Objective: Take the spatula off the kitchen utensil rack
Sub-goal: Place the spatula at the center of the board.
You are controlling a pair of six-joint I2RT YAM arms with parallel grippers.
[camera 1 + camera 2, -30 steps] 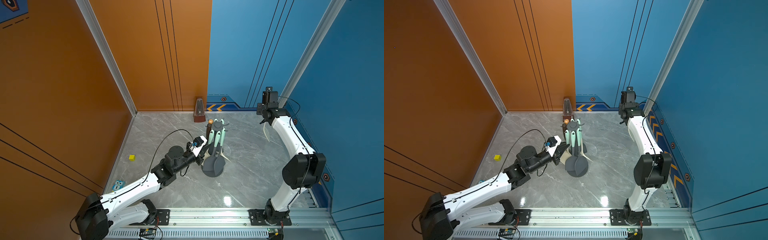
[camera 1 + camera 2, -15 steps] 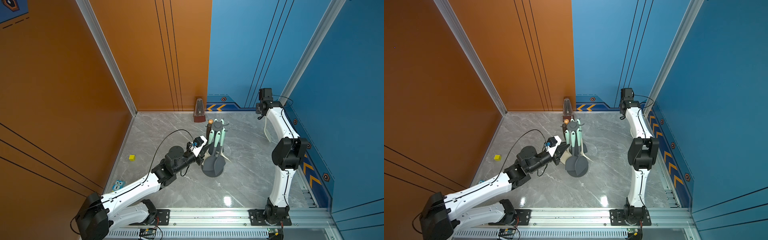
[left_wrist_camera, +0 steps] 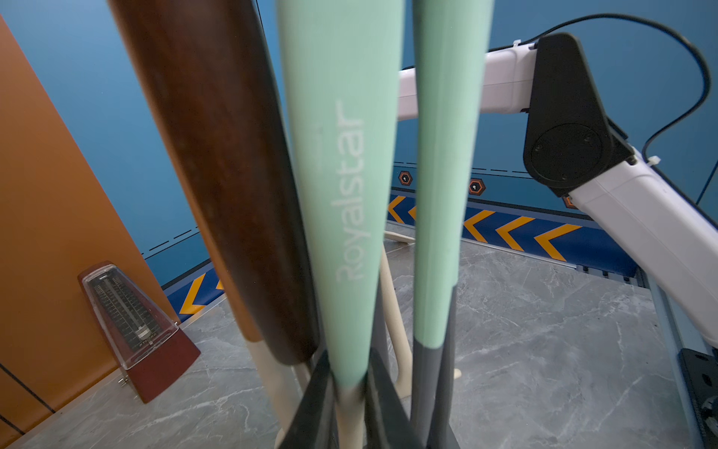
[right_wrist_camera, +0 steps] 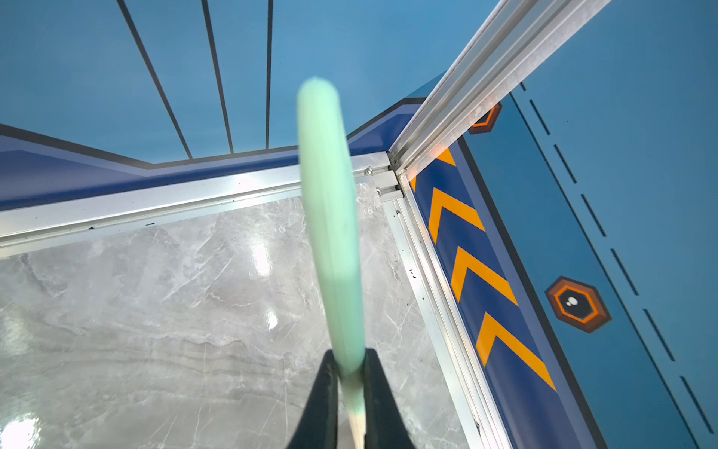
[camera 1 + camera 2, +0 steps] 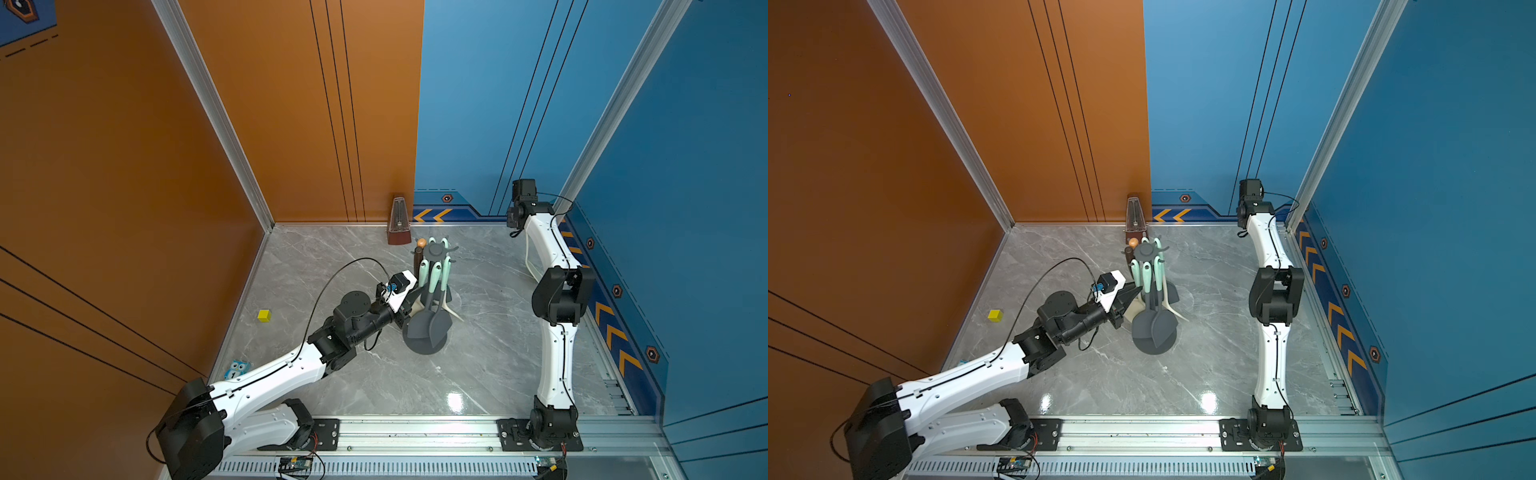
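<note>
My right gripper holds the spatula (image 4: 330, 233) already clear of the rack, so next it will move down toward the bare tabletop (image 4: 288, 318) by the table's far right corner and let go there.
The dark grey kitchen utensil rack (image 5: 434, 250) stands mid-floor with several utensils hanging from its crown (image 5: 1145, 250). My left gripper (image 3: 349, 369) is shut on the lower end of a mint handle (image 3: 342, 175) that still hangs on the rack; in a top view the gripper (image 5: 415, 291) is pressed in at the rack's left side. My right gripper (image 4: 347, 359) is shut on the spatula (image 4: 330, 233), which has a mint handle and a cream neck. It holds the spatula in the back right corner, far from the rack, and the cream part (image 5: 529, 259) hangs beside the arm.
A dark brown wooden handle (image 3: 217, 155) hangs next to the gripped mint one. A metronome (image 5: 398, 222) stands at the back wall behind the rack. A yellow cube (image 5: 264, 315) and an owl card (image 5: 237, 369) lie by the left wall. Walls close off three sides.
The right arm has straightened, its elbow swinging in from the right wall, while its gripper moved down near the back right corner with the spatula. The left arm has moved slightly to the right.
</note>
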